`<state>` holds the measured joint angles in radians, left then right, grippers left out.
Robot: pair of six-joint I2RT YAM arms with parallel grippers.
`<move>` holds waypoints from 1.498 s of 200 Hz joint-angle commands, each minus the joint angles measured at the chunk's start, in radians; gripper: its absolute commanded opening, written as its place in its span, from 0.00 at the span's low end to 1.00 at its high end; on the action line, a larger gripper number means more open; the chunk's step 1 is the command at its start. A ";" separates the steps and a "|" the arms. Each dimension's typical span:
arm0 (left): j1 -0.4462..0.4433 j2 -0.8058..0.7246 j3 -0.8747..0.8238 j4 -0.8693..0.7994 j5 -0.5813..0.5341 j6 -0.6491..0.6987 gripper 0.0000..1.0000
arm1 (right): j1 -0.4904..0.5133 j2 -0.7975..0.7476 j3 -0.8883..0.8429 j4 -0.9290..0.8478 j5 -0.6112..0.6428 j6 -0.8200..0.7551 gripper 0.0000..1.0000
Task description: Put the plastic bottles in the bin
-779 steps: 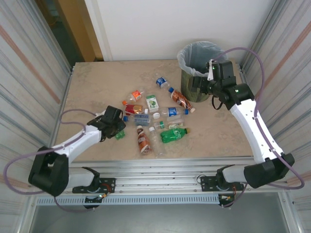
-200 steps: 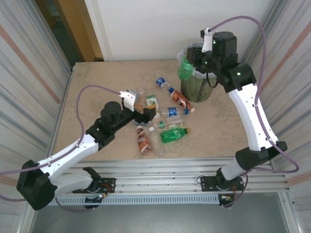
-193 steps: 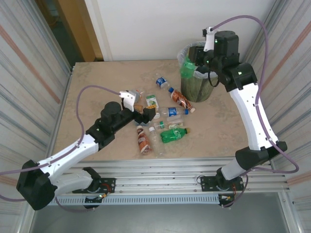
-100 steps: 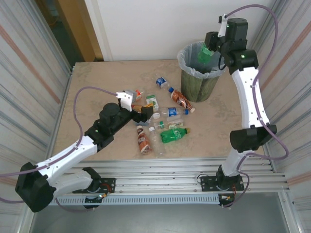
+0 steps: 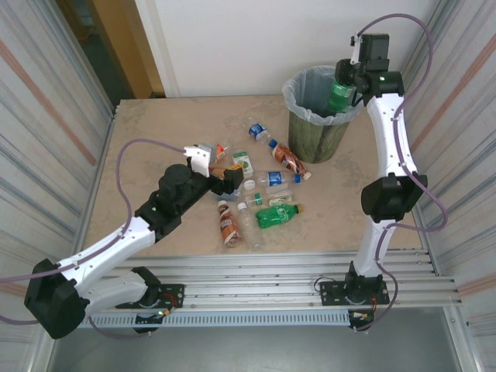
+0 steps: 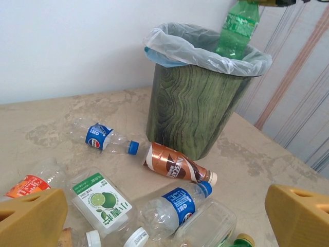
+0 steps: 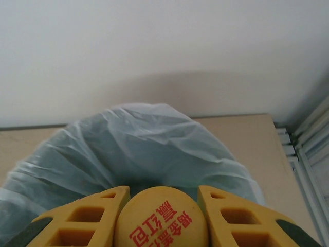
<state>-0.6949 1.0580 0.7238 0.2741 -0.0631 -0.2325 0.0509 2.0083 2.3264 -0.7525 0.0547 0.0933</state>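
Next, my right gripper will bring the yellow cap down toward the bin's lined mouth and release it, as that mouth lies below, with the green bottle already dipping into it.
My right gripper is shut on the yellow cap of a green plastic bottle, which hangs upright over the mouth of the bin. That bottle dips into the liner of the bin. Several other plastic bottles lie in the middle of the table. Among them are a brown one at the bin's foot, a blue-labelled clear one, a lime-labelled one and a green one. My left gripper stands open just above the left of this pile, its yellow fingers wide apart.
The bin stands at the table's back right, near the right wall. The liner bag folds over its rim. A brown bottle and a clear one lie nearest the front edge. Bare table lies to the left of the pile.
My right arm has brought the green bottle to above the bin's mouth. My left gripper has risen, moved over the pile and opened wider.
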 commanded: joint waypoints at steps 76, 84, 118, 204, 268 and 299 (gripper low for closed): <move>0.009 -0.015 -0.008 -0.025 -0.040 -0.025 0.99 | -0.003 0.090 -0.020 -0.039 -0.017 -0.038 0.23; 0.008 -0.014 -0.009 -0.027 -0.040 -0.024 0.99 | -0.004 0.093 -0.027 -0.038 -0.017 -0.038 0.24; 0.011 -0.013 -0.004 -0.036 -0.048 -0.028 0.99 | -0.004 0.105 -0.041 -0.036 -0.022 -0.038 0.40; 0.017 -0.003 0.000 -0.044 -0.056 -0.047 0.99 | -0.003 0.037 -0.044 -0.027 -0.060 -0.022 0.60; 0.024 0.014 0.028 -0.140 -0.124 -0.101 0.99 | 0.019 -0.131 -0.160 0.048 -0.087 0.008 0.80; 0.025 0.031 0.073 -0.279 -0.184 -0.164 0.99 | 0.036 -0.241 -0.265 0.086 -0.125 0.003 0.99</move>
<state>-0.6781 1.0779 0.7353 0.1162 -0.1711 -0.3283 0.0692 1.8774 2.1208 -0.7231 -0.0296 0.0948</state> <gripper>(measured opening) 0.986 0.920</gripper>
